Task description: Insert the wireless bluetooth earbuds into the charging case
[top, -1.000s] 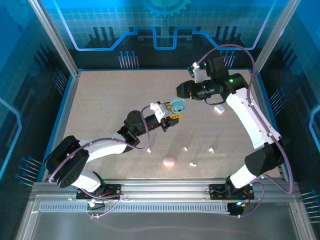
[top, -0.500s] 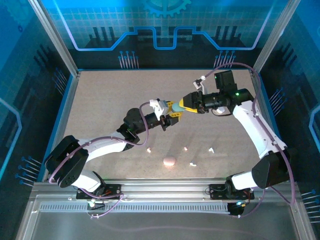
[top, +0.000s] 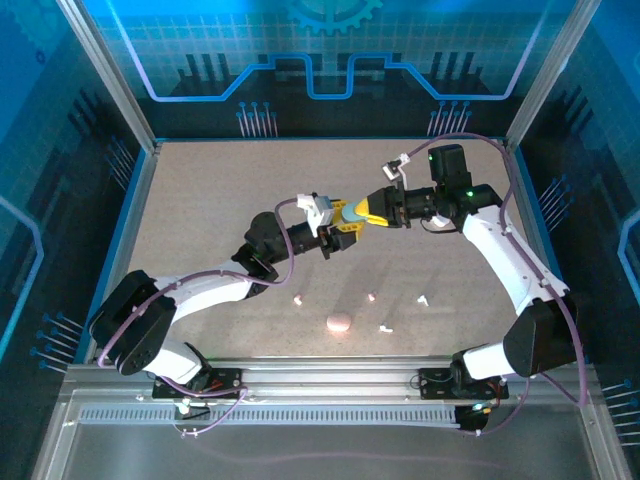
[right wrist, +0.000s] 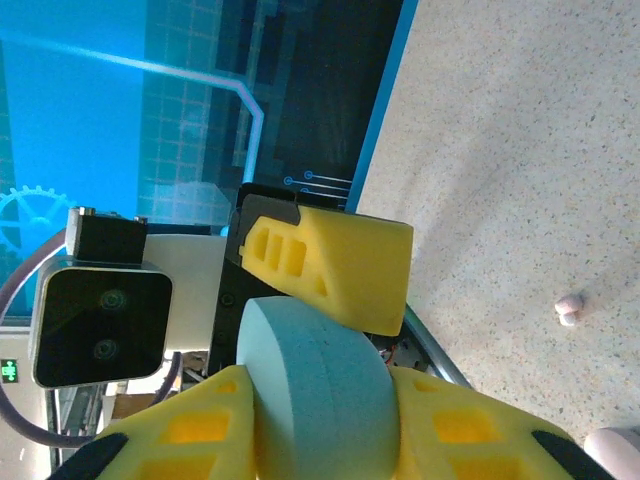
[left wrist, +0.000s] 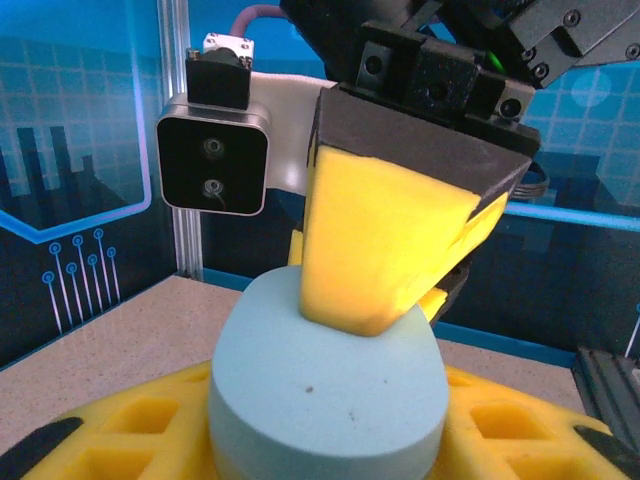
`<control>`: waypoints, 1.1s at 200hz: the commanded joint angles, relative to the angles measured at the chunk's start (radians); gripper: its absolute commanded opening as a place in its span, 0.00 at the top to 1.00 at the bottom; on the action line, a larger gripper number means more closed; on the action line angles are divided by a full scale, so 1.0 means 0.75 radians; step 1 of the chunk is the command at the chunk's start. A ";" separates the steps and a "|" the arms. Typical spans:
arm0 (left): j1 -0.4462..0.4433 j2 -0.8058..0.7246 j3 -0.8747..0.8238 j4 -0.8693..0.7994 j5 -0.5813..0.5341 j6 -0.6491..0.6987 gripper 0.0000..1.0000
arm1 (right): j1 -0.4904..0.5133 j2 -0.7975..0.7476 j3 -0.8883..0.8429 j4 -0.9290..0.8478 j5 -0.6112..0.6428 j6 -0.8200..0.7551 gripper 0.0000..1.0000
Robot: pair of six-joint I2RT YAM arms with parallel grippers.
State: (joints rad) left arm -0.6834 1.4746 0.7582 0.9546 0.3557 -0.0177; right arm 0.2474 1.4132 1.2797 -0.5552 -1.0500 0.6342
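Note:
The bare tabletop below is clear of the loose earbuds, so I should next tilt my right gripper's fingers down, lower the case onto that tabletop and let go.
Above the middle of the table, a light blue charging case (top: 353, 212) hangs closed between both grippers. My left gripper (top: 344, 218) grips it from the left and my right gripper (top: 364, 212) from the right. In the left wrist view the case (left wrist: 325, 390) sits between my yellow fingers (left wrist: 120, 425), with a right finger (left wrist: 385, 240) pressed on its top. The right wrist view has the case (right wrist: 320, 375) squeezed between that gripper's own pads (right wrist: 450, 425). Loose earbuds lie on the table: two pink ones (top: 298, 298) (top: 372, 296) and two white ones (top: 423, 299) (top: 385, 327).
A closed pink case (top: 339, 322) rests near the front of the table. Behind the right arm lies a white case (top: 438, 222). Blue walls and metal posts ring the table. A pink earbud (right wrist: 570, 309) shows on the speckled surface below the right wrist.
My right gripper swung in from the back right, reached the blue case and closed on it. The left arm kept holding the case almost in place.

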 commanded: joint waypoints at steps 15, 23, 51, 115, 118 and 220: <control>0.003 0.010 0.042 -0.097 -0.082 0.086 0.46 | -0.013 -0.017 -0.071 0.124 0.076 0.103 0.85; 0.004 0.008 0.030 -0.105 -0.110 0.087 0.40 | -0.015 -0.017 -0.082 0.145 0.104 0.122 0.86; 0.017 -0.015 -0.014 -0.117 -0.143 0.095 0.23 | -0.024 0.003 -0.102 0.189 0.254 0.139 0.87; 0.031 -0.147 -0.130 -0.156 -0.337 0.115 0.01 | -0.095 0.339 -0.050 0.218 0.596 0.038 0.86; 0.032 -0.155 -0.137 -0.155 -0.351 0.112 0.01 | -0.095 0.361 -0.045 0.229 0.595 0.041 0.86; 0.220 -0.326 -0.047 -0.685 -0.528 -0.248 0.01 | 0.038 1.057 0.455 0.249 0.640 0.090 0.82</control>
State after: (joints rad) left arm -0.5510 1.2533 0.6685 0.5713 -0.0154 -0.1123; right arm 0.2352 2.1231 1.5414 -0.3710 -0.5751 0.6865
